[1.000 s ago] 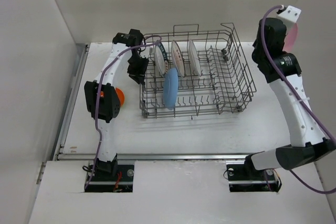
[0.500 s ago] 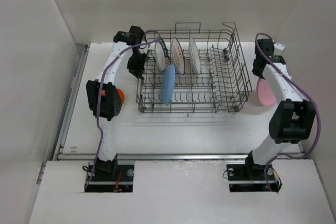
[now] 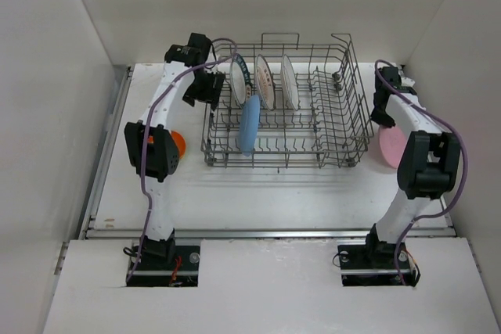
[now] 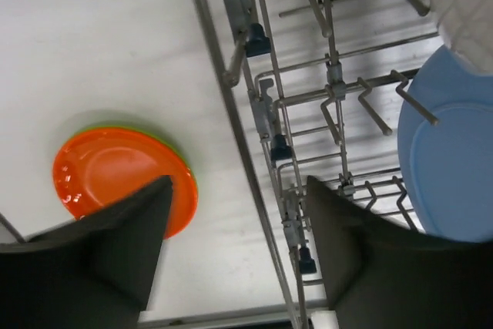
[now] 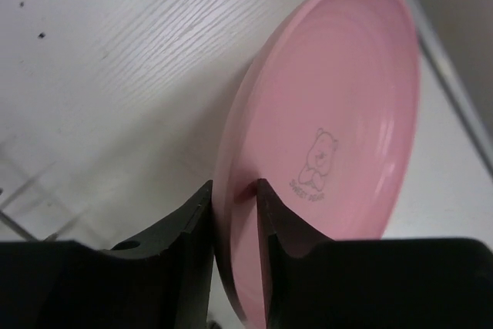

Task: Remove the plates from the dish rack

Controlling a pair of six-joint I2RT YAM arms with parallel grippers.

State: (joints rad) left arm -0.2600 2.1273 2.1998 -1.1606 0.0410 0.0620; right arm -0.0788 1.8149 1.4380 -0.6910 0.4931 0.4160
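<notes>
My left gripper will next lift across the rack toward the light blue plate leaning rim up, then turn and lower its open fingers over that plate's rim (image 3: 250, 122).
The grey wire dish rack (image 3: 329, 127) stands mid-table. Upright in it are three white plates (image 3: 264, 84) and a leaning light blue plate (image 3: 248, 124), also in the left wrist view (image 4: 451, 167). My left gripper (image 3: 205, 90) hangs open over the rack's left rim (image 4: 231, 121), its jaws (image 4: 237, 182) wide apart with nothing between them. An orange plate (image 4: 115, 179) lies on a green plate (image 4: 115, 123) left of the rack. My right gripper (image 5: 233, 185) is shut on the rim of a tilted pink plate (image 5: 339, 113), low on the table right of the rack (image 3: 389, 146).
White enclosure walls rise close on the left and right; the right wall (image 3: 462, 52) is just beyond the pink plate. A metal rail (image 3: 266, 232) runs along the table's near edge. Purple cables (image 3: 446, 127) loop off both arms.
My right arm has swung down from high up and brought the pink plate low beside the rack. My left gripper has opened at the rack's left rim, and the rack has shifted slightly left.
</notes>
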